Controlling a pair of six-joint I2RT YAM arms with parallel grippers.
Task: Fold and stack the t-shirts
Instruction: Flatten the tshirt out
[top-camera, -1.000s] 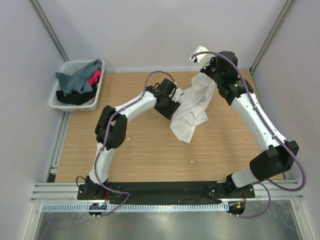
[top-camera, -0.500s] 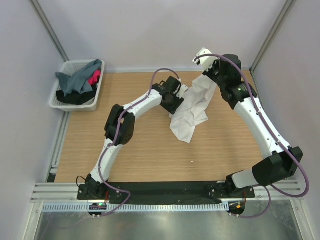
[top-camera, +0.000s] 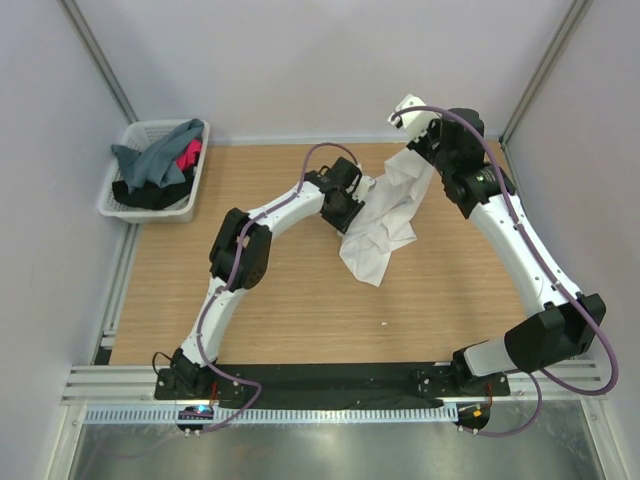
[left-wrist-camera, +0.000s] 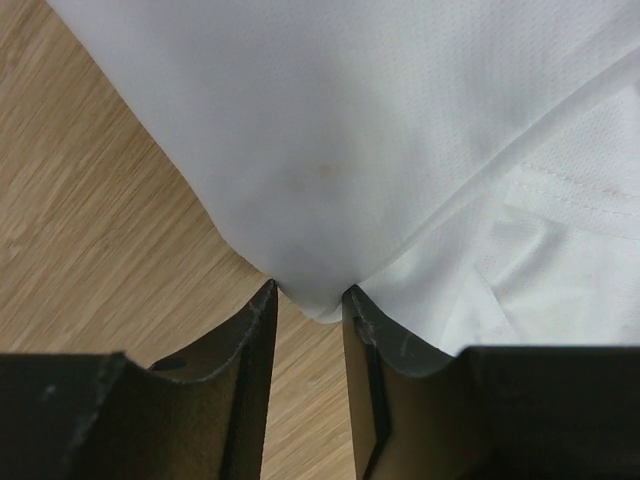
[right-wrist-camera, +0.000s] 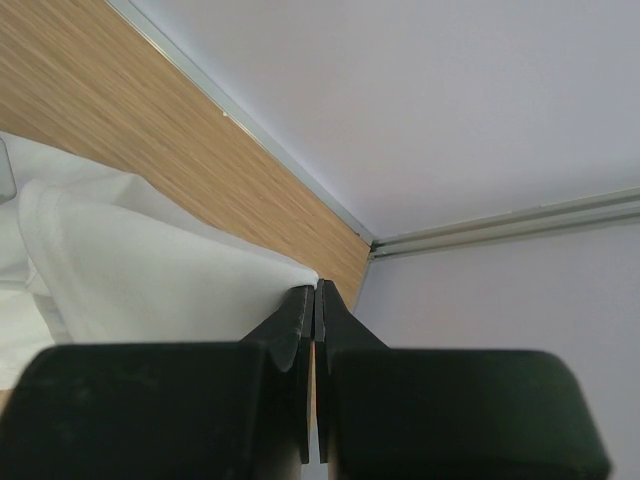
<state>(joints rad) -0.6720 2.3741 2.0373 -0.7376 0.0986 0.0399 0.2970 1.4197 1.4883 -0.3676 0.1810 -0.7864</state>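
Observation:
The white t-shirt's corner should be lifted next by my right gripper to spread the crumpled t-shirt. My right gripper should then bring it down onto the table by the back wall (top-camera: 391, 153) (right-wrist-camera: 237, 178) below and let go.
A plain white t-shirt (top-camera: 388, 215) hangs from my right gripper (top-camera: 412, 120) at the back right, and its lower part lies crumpled on the wooden table. In the right wrist view the right gripper (right-wrist-camera: 316, 290) is shut on a corner of the white t-shirt (right-wrist-camera: 150, 270). My left gripper (top-camera: 351, 207) is at the shirt's left edge. In the left wrist view its fingers stand apart around a fold of the white t-shirt (left-wrist-camera: 340, 150), and the left gripper (left-wrist-camera: 309, 293) touches the fold at the tips. Grey-teal (top-camera: 155, 160), black (top-camera: 148, 196) and pink-red (top-camera: 189, 153) t-shirts lie in the basket.
A white plastic lattice basket (top-camera: 160, 124) stands at the back left corner of the table. Metal frame posts and grey walls close in the back and sides. A black base rail (top-camera: 330, 378) runs along the near edge.
My left arm has reached farther back and right, bringing its gripper up to the hanging shirt's left edge. My right gripper has shifted slightly right with the shirt corner still held.

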